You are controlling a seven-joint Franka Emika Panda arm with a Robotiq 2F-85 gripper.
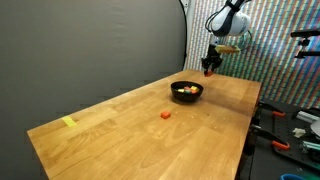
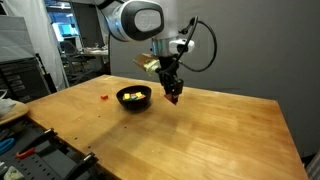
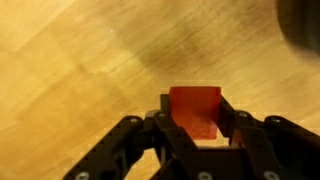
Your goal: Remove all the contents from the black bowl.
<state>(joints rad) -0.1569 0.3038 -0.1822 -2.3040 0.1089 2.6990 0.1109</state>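
Note:
I will open my gripper next and let the red block drop to the open tabletop (image 2: 164, 119) beside the bowl, as it hangs clear of the black bowl (image 2: 134, 98) over bare wood.
In the wrist view a red block (image 3: 195, 108) sits squeezed between the two black fingers of my gripper (image 3: 196, 112), above bare wood. In both exterior views the gripper (image 1: 209, 68) (image 2: 172, 96) hangs above the table just beside the black bowl (image 1: 187, 92) (image 2: 134, 98), with the red block (image 2: 172, 98) showing at its tip. The bowl holds small yellow, red and green contents (image 1: 184, 89) (image 2: 132, 96). Another red block (image 1: 165, 115) (image 2: 104, 98) lies on the table apart from the bowl.
The wooden table (image 1: 120, 135) (image 2: 200, 140) has a flat yellow strip of tape (image 1: 68, 123) near one corner. Tools and clutter (image 1: 300, 125) crowd the shelf past the table's edge. A dark shape (image 3: 300, 25) fills the wrist view's upper right corner.

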